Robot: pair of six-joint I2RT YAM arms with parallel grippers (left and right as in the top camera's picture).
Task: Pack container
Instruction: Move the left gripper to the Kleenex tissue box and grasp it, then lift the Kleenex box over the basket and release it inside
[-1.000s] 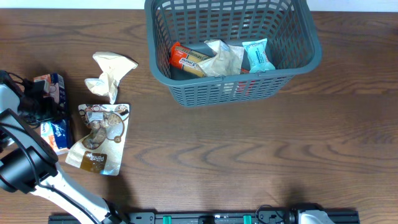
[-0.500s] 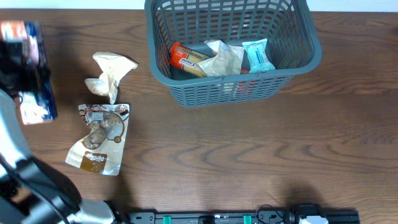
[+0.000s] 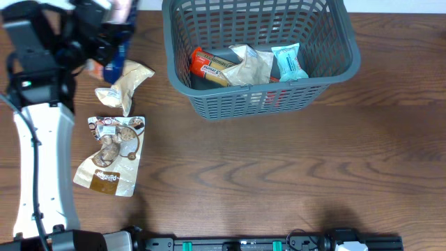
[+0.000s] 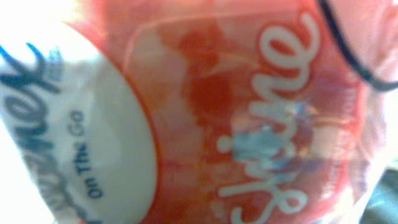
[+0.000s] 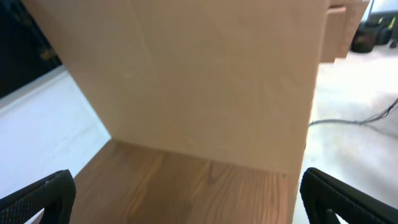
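Note:
My left gripper needs to swing across above the orange bar [image 3: 213, 67] to release the tissue packet [image 3: 115, 52], since the basket lies to the gripper's right in the overhead view.
The dark grey slotted basket [image 3: 209, 104] stands at the back centre and holds an orange bar, a cream pouch and a light blue packet. My left gripper [image 3: 111, 31] is up at the back left, shut on a tissue packet [image 3: 115, 52] with orange, blue and white print. That tissue packet [image 4: 205, 112] fills the left wrist view, so the fingers are hidden there. A crumpled cream wrapper [image 3: 124, 85] and a brown-and-white treat pouch [image 3: 111, 155] lie on the table left of the basket. My right gripper [image 5: 186, 199] is open and empty; it does not show in the overhead view.
The dark wooden table [image 3: 279, 174] stretches right and front of the basket. A black rail [image 3: 244, 244] runs along the front edge. The right wrist view shows a light wooden board [image 5: 186, 93] and a pale floor beyond.
My left gripper took the tissue packet from the table's left edge, lifted it and carried it back and to the right, toward the basket. The other packets have not moved.

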